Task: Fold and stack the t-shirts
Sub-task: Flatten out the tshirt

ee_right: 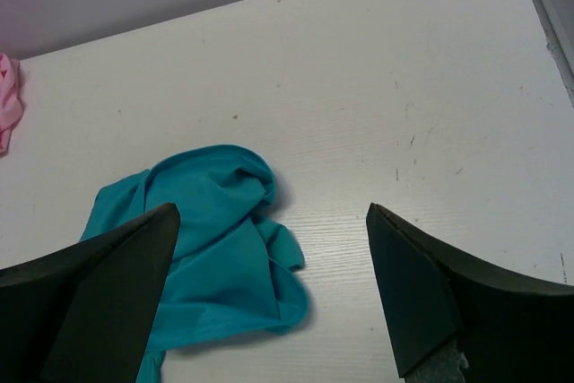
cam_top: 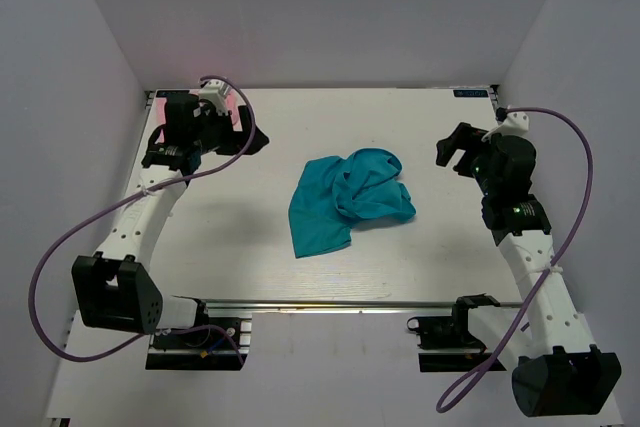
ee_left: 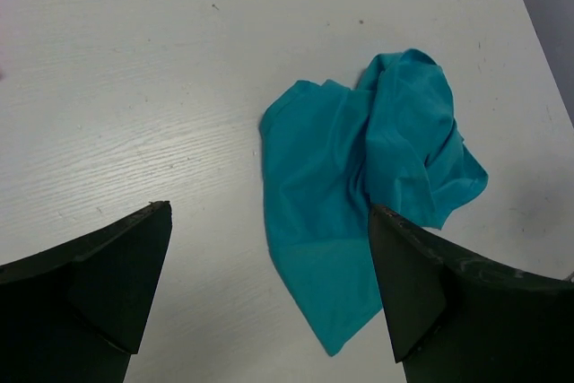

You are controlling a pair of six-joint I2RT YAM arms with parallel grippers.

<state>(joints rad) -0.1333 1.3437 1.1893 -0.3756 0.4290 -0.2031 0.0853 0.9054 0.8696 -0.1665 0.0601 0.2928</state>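
Note:
I should move my left gripper down and to the right in the top view next, onto the middle fold of the teal t-shirt. The fold is a raised line that lies below my left gripper on that side.
A teal-blue t-shirt (cam_top: 345, 197) lies crumpled in the middle of the white table (cam_top: 420, 267). The left wrist view shows this shirt (ee_left: 359, 177) bunched on its right side, with a flat flap pointing to the near edge. A pink t-shirt (ee_right: 7, 96) shows only as a sliver at the far left of the right wrist view; from above the left arm mostly hides it. My left gripper (cam_top: 252, 139) (ee_left: 269, 207) hangs open left of the teal shirt, holding nothing. My right gripper (cam_top: 455, 152) (ee_right: 272, 206) is open to the shirt's right, also holding nothing.
Grey walls close in the table on the left, back and right. A metal rail (cam_top: 350, 304) runs along the near edge between the arm bases. A purple cable (cam_top: 575, 207) loops beside each arm.

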